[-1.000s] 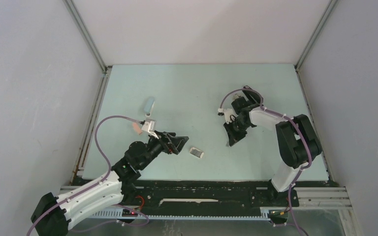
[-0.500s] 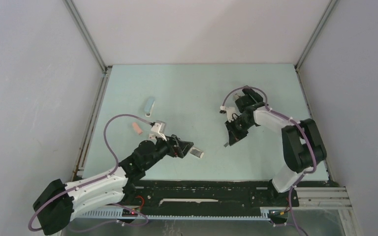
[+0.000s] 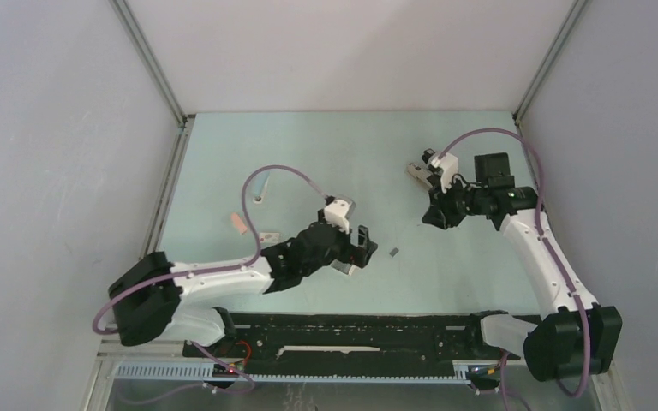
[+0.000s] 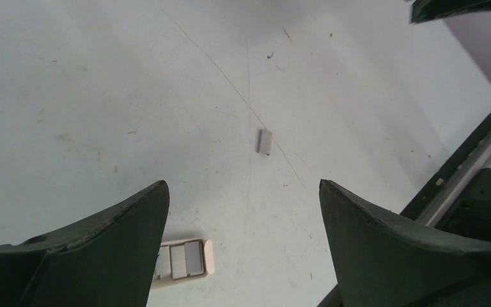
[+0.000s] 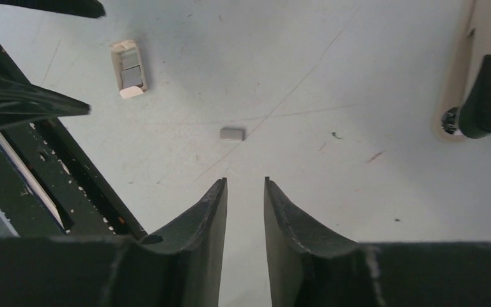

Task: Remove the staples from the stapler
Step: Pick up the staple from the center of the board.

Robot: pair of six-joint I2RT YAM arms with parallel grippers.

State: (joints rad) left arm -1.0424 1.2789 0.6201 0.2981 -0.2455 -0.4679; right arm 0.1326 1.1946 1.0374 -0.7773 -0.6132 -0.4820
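The grey strip of staples lies loose outside the cream box, so the robot's left gripper will next go down onto it, toward the right in the top view.
A short grey strip of staples point(image 3: 394, 253) point(image 4: 264, 141) point(image 5: 232, 133) lies loose on the pale table, touched by neither gripper. My left gripper point(image 3: 364, 248) point(image 4: 243, 185) hangs wide open just left of the strip, with nothing between its fingers. Under its left finger sits a small cream box point(image 3: 343, 269) point(image 4: 185, 259) point(image 5: 128, 69) holding grey strips. My right gripper point(image 3: 433, 218) point(image 5: 245, 180) is up and to the right of the strip, its jaws a narrow gap apart and empty. A cream object with a black part point(image 3: 417, 174) point(image 5: 476, 83), which I take for the stapler, lies behind it.
A small pink block point(image 3: 238, 224) and a tiny grey piece point(image 3: 258, 199) lie at the left, under the left arm's cable loop. The black rail point(image 3: 351, 324) runs along the near edge. White walls close in the table's sides and back.
The left arm swung right, over the cream box, still open. The right gripper drew back up and right from the strip and its jaws parted slightly; the strip stays on the table.
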